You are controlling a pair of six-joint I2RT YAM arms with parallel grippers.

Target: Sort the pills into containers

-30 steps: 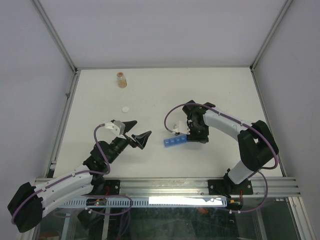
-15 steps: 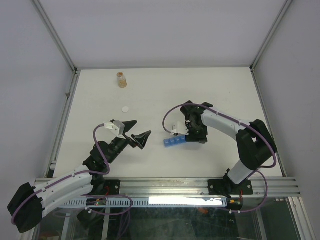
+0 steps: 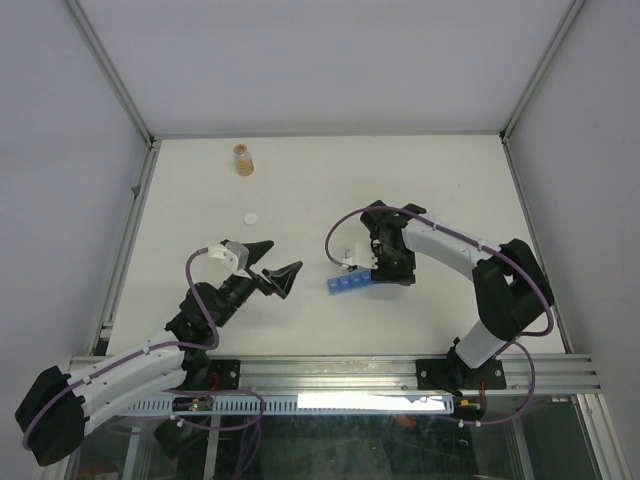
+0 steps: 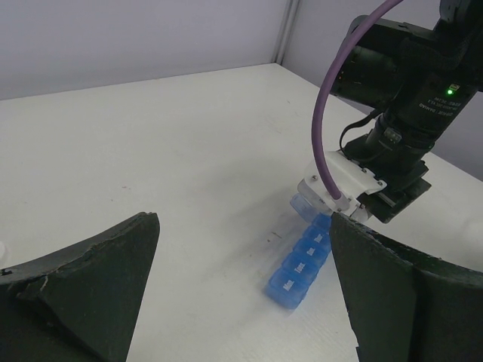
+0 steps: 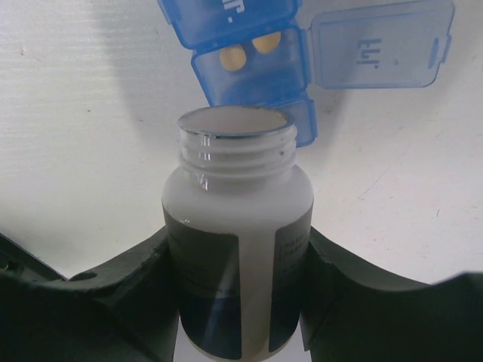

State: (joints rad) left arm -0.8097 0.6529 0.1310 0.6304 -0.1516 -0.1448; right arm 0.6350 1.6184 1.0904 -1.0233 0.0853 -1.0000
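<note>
The white disc [image 3: 251, 218] [image 4: 2, 251] lies flat on the table, outward of my left gripper and below it. Next, my left gripper will move outward, point its fingers down and lower them around the disc.
The blue strip of containers [image 3: 347, 286] lies mid-table; it also shows in the left wrist view [image 4: 302, 264] and the right wrist view [image 5: 253, 60]. One compartment has its lid [image 5: 381, 45] swung open, with two yellow pills [image 5: 249, 50] inside. My right gripper [image 3: 378, 262] is shut on an uncapped white bottle [image 5: 238, 226], its mouth tipped toward the open compartment. My left gripper [image 3: 275, 265] is open and empty, left of the strip.
A small amber bottle [image 3: 243, 159] stands at the far left of the table. A small white disc [image 3: 252, 217] lies on the table in front of it. Metal frame rails run along the table's edges.
</note>
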